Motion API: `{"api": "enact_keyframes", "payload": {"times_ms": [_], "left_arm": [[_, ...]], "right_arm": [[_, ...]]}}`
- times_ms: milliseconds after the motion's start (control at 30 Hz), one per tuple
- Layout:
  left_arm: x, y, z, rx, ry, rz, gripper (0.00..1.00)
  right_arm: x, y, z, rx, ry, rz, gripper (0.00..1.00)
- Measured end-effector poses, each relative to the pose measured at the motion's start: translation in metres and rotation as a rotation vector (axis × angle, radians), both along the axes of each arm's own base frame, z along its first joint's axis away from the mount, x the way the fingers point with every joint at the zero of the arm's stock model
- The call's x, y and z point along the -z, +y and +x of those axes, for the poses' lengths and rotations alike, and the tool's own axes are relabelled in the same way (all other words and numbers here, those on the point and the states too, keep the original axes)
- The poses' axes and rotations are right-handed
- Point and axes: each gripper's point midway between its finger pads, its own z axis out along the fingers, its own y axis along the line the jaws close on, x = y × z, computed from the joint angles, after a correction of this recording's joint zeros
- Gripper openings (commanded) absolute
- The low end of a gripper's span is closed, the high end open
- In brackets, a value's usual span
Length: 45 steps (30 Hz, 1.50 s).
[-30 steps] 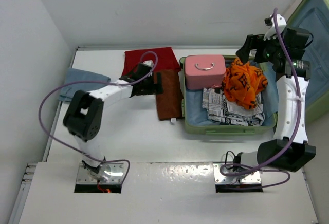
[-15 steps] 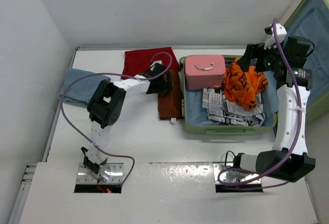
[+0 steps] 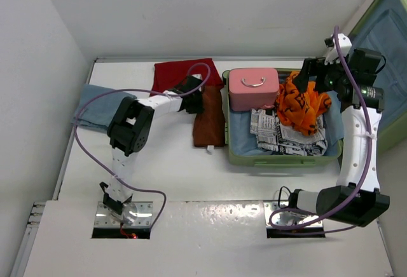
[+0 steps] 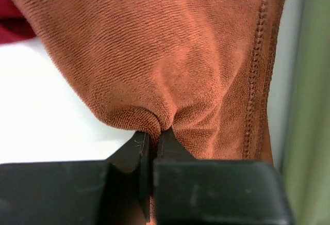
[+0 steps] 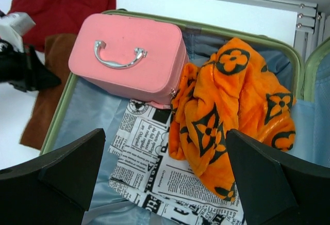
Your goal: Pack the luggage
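Observation:
I will next lift the brown towel's fold over the luggage's green side with my left gripper. Then I will lower it beside the newspaper-print cloth, where the luggage's bottom lies bare (image 3: 241,131).
The luggage (image 3: 280,159) lies open on the table, its lid (image 3: 388,29) raised at the right. Inside are a pink case (image 3: 254,88), a newspaper-print cloth (image 3: 286,134) and an orange flowered cloth (image 3: 304,102). A brown towel (image 3: 208,124) lies on the table just left of the luggage. My left gripper (image 3: 198,102) is shut on a pinched fold of the brown towel (image 4: 206,54), with the luggage's green wall (image 4: 314,106) beside it. My right gripper (image 5: 167,168) hangs open above the luggage's contents, holding nothing, over the newspaper-print cloth (image 5: 170,178).
A dark red cloth (image 3: 184,72) lies at the back of the table behind the brown towel. A blue towel (image 3: 95,105) sits at the table's left edge. The white wall runs close behind the table.
My left gripper has moved right onto the brown towel's back end and shut on a fold of it. The right arm has shifted only slightly and stays open.

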Motion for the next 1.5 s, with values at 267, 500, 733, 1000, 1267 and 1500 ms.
{"api": "enact_keyframes", "payload": {"times_ms": [267, 500, 733, 1000, 1267, 1500], "left_arm": [[-0.051, 0.066, -0.020, 0.119, -0.048, -0.152, 0.00], [-0.233, -0.010, -0.024, 0.470, -0.494, -0.338, 0.00], [-0.298, -0.129, -0.125, 0.961, -0.678, -0.497, 0.00], [-0.227, -0.184, -0.154, 1.170, -0.568, -0.533, 0.00], [-0.097, -0.177, -0.124, 1.074, -0.303, -0.404, 0.00], [-0.101, -0.173, -0.112, 1.061, -0.380, -0.323, 0.42]], "right_arm": [[0.014, -0.010, -0.006, 0.031, 0.028, -0.004, 0.99], [0.012, -0.016, -0.006, 0.055, 0.015, -0.005, 0.99], [0.010, -0.030, -0.011, 0.106, -0.001, -0.003, 0.99], [0.004, -0.035, -0.021, 0.126, -0.022, -0.018, 0.99], [0.004, -0.036, -0.022, 0.126, -0.024, -0.021, 0.99], [0.008, -0.036, -0.019, 0.126, -0.011, -0.012, 0.99]]}}
